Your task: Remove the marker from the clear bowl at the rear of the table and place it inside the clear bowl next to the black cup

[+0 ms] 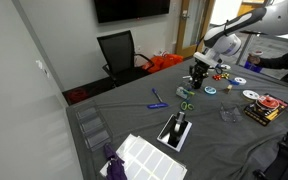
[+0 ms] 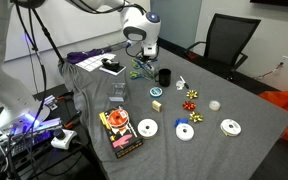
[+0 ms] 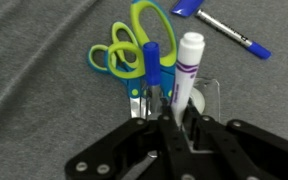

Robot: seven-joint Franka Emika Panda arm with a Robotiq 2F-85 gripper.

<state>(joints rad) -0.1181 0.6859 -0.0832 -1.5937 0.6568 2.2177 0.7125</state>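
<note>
My gripper should next move down into the small clear bowl (image 3: 205, 98) beside the scissors and let go of the white marker (image 3: 191, 55), because it already hangs upright over the bowl's opening.
My gripper (image 3: 174, 118) is shut on a white marker (image 3: 191, 55) with a purple band. It holds the marker upright over a small clear bowl (image 3: 213, 96). A blue-capped pen (image 3: 151, 60) stands close beside the marker. In an exterior view the gripper (image 2: 143, 57) hangs low over the table just beside the black cup (image 2: 164, 75). Another clear bowl (image 2: 117, 95) stands apart nearer the table edge and also shows in an exterior view (image 1: 229, 113). The gripper (image 1: 199, 70) leaves the bowl under it in sight in both exterior views.
Green and yellow scissors (image 3: 124, 50) lie right beside the bowl. A blue pen (image 3: 224, 30) lies on the grey cloth. Blue-and-white discs (image 2: 147, 128), bows (image 2: 192, 98), a book (image 2: 121, 132) and a tablet (image 1: 176, 130) lie around.
</note>
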